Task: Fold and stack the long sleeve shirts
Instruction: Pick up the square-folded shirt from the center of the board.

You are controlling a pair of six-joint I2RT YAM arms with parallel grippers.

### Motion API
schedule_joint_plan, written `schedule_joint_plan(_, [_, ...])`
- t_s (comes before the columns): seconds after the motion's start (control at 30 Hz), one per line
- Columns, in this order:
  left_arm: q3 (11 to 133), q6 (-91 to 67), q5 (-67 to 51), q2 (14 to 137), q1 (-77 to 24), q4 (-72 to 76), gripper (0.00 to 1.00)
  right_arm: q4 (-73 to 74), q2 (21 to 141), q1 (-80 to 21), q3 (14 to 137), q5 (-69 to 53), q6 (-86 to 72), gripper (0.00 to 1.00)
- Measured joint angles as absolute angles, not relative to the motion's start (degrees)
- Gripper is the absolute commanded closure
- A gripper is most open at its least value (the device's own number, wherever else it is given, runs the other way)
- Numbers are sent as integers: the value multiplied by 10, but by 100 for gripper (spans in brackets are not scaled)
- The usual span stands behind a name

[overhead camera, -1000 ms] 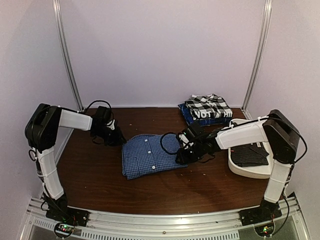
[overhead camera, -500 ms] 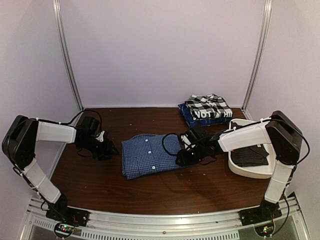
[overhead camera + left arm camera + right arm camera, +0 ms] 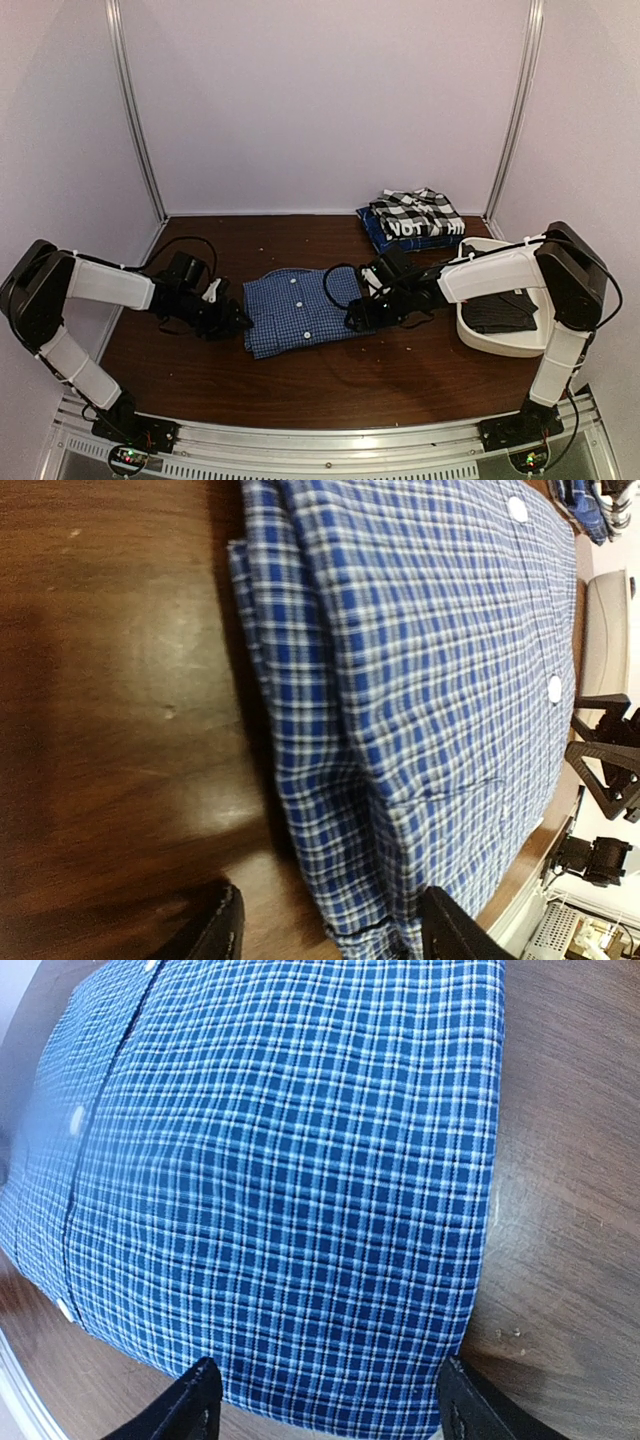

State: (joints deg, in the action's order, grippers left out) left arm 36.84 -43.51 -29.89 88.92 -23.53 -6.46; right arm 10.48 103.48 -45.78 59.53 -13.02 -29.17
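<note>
My left gripper moves deeper to the right in the top view next, toward the shirt's side edge, as the shirt's top layer sits inset.
The folded blue-and-white fine-check shirt (image 3: 300,310) lies flat in the middle of the table. My left gripper (image 3: 238,322) is open at the shirt's left edge, its fingers (image 3: 220,935) astride the near left corner of the cloth (image 3: 420,680). My right gripper (image 3: 356,316) is open at the shirt's right edge, its fingers (image 3: 200,1405) wide on either side of the folded edge (image 3: 300,1190). At the back right, the black-and-white large-check shirt (image 3: 415,210) lies on the dark blue lettered shirt (image 3: 412,232).
A white plastic tub (image 3: 500,322) holding dark cloth sits at the right edge under the right arm. Metal frame posts (image 3: 135,110) stand at the back corners. The table's near edge has a metal rail (image 3: 320,440).
My left gripper has swung from the blue check shirt's far left corner towards the near end of its left edge. The right gripper has stayed at the shirt's right edge.
</note>
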Motion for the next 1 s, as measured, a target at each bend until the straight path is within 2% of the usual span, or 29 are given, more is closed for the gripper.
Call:
schedule_joint_plan(0.23, [373,-468,-305,926,-275,7,44,105,1034,-458,598,-130,-294,25])
schedule_joint_plan(0.37, [383,-486,-302,945,-279,27,52,105,1034,-458,602,-128,-298,25])
schedule_joint_plan(0.73, [388,-532,-307,980,-279,65,83,107,1033,-456,611,-119,-299,25])
schedule_joint_plan(0.87, [395,-547,-318,994,-279,69,99,108,1033,-455,625,-117,-299,25])
schedule_joint_plan(1.0, [407,-549,-319,999,-280,52,100,104,1033,-455,628,-117,-299,25])
